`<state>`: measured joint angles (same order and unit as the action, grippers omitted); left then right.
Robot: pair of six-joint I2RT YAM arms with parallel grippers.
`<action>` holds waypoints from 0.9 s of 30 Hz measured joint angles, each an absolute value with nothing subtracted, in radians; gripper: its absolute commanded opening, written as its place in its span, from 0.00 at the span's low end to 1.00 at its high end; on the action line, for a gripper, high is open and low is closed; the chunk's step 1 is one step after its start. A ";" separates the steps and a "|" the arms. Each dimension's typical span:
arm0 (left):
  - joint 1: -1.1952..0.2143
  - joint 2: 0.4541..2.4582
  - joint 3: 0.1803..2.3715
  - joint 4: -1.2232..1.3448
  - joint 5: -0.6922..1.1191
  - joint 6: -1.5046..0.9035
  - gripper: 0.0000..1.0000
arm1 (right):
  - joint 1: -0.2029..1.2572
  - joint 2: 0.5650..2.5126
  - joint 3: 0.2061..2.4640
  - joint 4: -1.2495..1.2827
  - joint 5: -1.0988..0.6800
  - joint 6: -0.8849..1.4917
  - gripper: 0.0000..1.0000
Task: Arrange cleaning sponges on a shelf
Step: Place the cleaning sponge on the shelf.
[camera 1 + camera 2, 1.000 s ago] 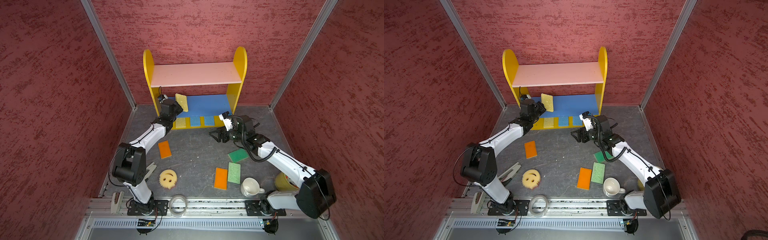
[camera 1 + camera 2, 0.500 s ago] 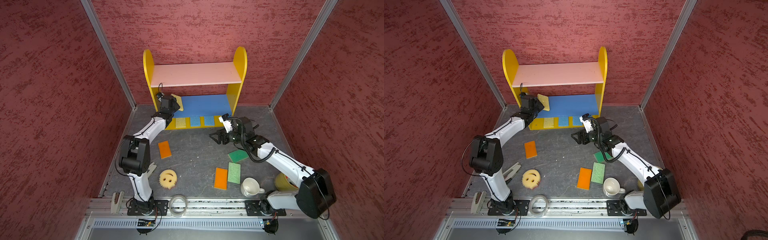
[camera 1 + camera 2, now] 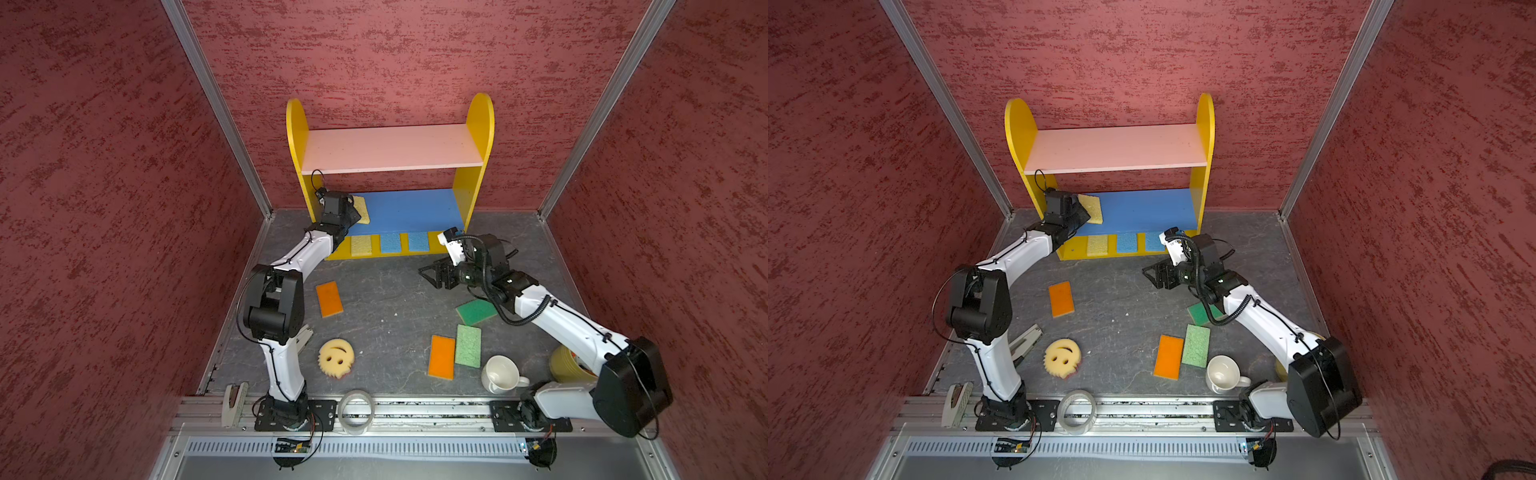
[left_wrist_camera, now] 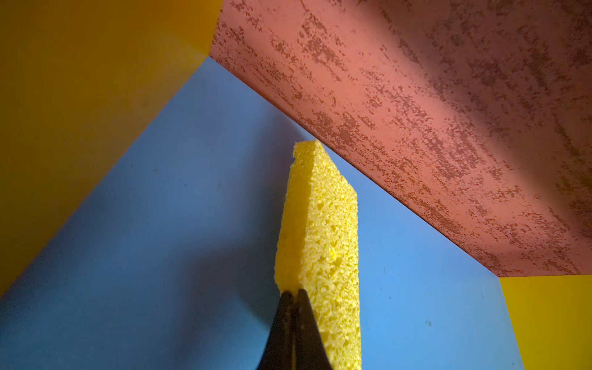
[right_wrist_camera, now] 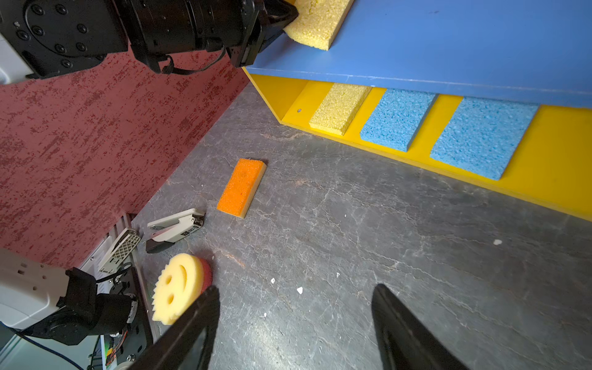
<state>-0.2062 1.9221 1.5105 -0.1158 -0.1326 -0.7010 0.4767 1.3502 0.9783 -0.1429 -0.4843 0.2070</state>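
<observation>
The left gripper lowers and turns the tilted yellow sponge next until it lies flat on the blue middle board, then releases it, since the board lies just below.
My left gripper (image 3: 352,212) (image 4: 293,293) is shut on a yellow sponge (image 3: 360,209) (image 4: 320,224) (image 5: 317,22), holding it tilted over the left end of the shelf's blue middle board (image 3: 409,208) (image 3: 1142,208); its low edge looks to touch the board. On the shelf's yellow base (image 5: 551,150) lie a yellow sponge (image 3: 360,246) and two blue sponges (image 3: 390,242) (image 3: 417,241). Two orange sponges (image 3: 329,298) (image 3: 441,356), two green sponges (image 3: 468,345) (image 3: 476,311) and the smiley sponge (image 3: 336,357) lie on the floor. My right gripper (image 3: 432,276) (image 5: 294,288) hovers open and empty over bare floor.
The pink upper board (image 3: 390,147) is bare. A white mug (image 3: 500,374) stands near the right arm's base, with a yellow tub with things in it beside it. A clear tape ring (image 3: 355,411) sits on the front rail. A white stapler (image 5: 174,226) lies by the left wall.
The left gripper has carried the yellow sponge deeper into the left end of the middle board and lowered it. The right arm has hardly moved.
</observation>
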 measured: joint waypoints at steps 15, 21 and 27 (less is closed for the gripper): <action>-0.189 1.922 1.491 -0.149 -0.122 -0.690 0.05 | 0.477 1.350 0.964 -0.133 -0.478 0.213 0.76; -0.176 1.922 1.491 -0.159 -0.085 -0.656 0.04 | 0.477 1.350 0.954 -0.118 -0.477 0.228 0.77; -0.165 1.922 1.491 -0.170 -0.049 -0.614 0.03 | 0.477 1.350 0.950 -0.114 -0.478 0.237 0.77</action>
<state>-0.1654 1.9221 1.4914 -0.1696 -0.0494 -0.6136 0.4767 1.3502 0.9504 -0.1143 -0.4778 0.2371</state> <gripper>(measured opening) 0.048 0.766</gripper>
